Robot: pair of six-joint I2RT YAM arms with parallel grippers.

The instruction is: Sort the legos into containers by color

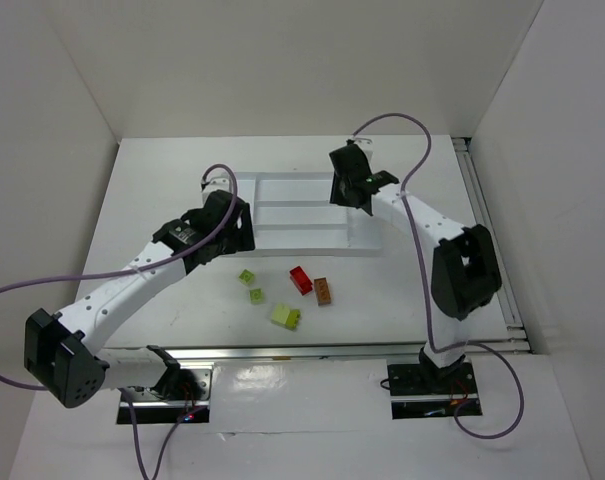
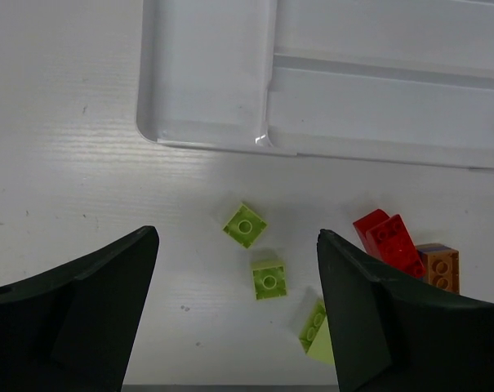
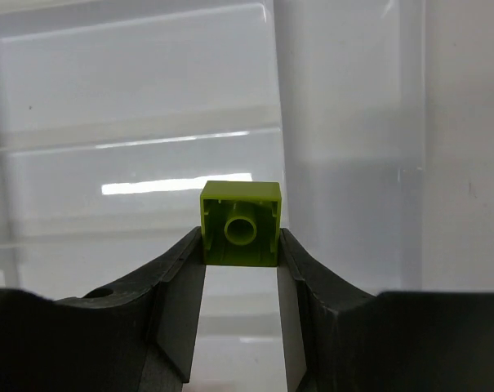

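Next, my right gripper will shift outward and to the left in the top view to release the brick, as the tray's far section [image 1: 310, 188] [image 3: 144, 69] lies that way from it.
My right gripper [image 3: 240, 245] is shut on a lime brick [image 3: 240, 222], underside towards the camera, held over the white tray [image 3: 132, 106]; from above this gripper [image 1: 354, 190] sits over the tray's right end [image 1: 282, 240]. My left gripper [image 2: 237, 245] is open and empty above the table, near the tray's left front corner [image 2: 206, 131]. Below it lie two small lime bricks [image 2: 246, 224] [image 2: 269, 278], a larger pale yellow-green brick [image 2: 316, 331], a red brick [image 2: 387, 240] and a brown-orange brick [image 2: 438, 266]. From above they show in front of the tray [image 1: 246, 276] [image 1: 255, 295] [image 1: 286, 316] [image 1: 301, 280] [image 1: 323, 291].
White walls enclose the table on three sides. A metal rail [image 1: 492, 240] runs along the right edge and another along the front [image 1: 312, 350]. Purple cables [image 1: 412, 130] loop from both arms.
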